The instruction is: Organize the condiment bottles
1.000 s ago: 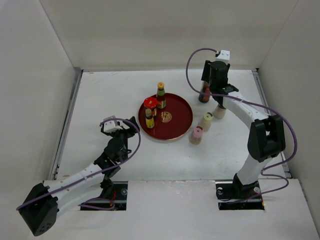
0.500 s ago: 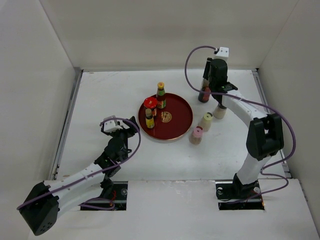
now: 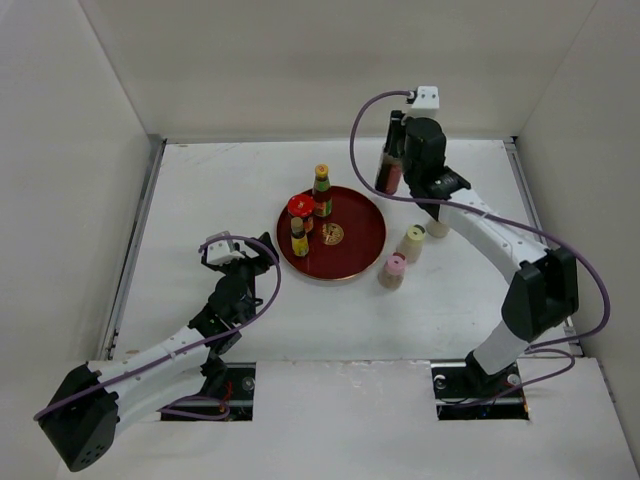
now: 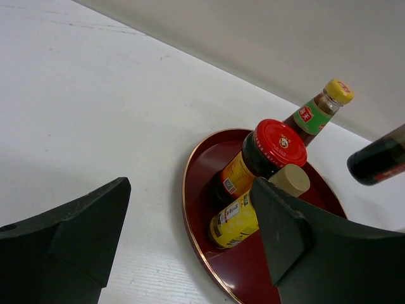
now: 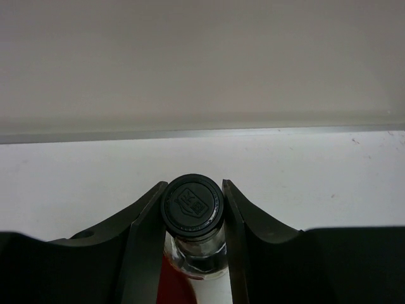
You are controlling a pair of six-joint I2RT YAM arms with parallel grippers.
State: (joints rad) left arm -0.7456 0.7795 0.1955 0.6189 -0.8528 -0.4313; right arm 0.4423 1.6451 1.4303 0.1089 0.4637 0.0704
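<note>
The tray's bottom beside the green-labelled bottle (image 3: 321, 190) is bare, so I should move my right gripper to the left in the top view, put the dark-sauce bottle down there and let go.
My right gripper (image 3: 398, 150) is shut on the black cap (image 5: 192, 206) of the tall dark-sauce bottle (image 3: 388, 176) and holds it in the air just beyond the round red tray's (image 3: 362, 243) far right rim. The bottle's lower end also shows in the left wrist view (image 4: 378, 162). On the tray stand the green-labelled yellow-capped bottle (image 3: 321, 190), the red-lidded jar (image 3: 299, 207) and a yellow-labelled bottle (image 3: 299, 238). My left gripper (image 3: 256, 250) is open and empty above the table left of the tray; in its own view (image 4: 190, 247) it faces these bottles.
Three cream shakers stand on the table right of the tray: a pink-topped one (image 3: 393, 270), a pale-topped one (image 3: 411, 243) and one half hidden under my right arm (image 3: 437, 228). White walls close in the table on three sides.
My right gripper has lifted the dark-sauce bottle off the table and carried it left towards the tray. The left arm has not moved.
</note>
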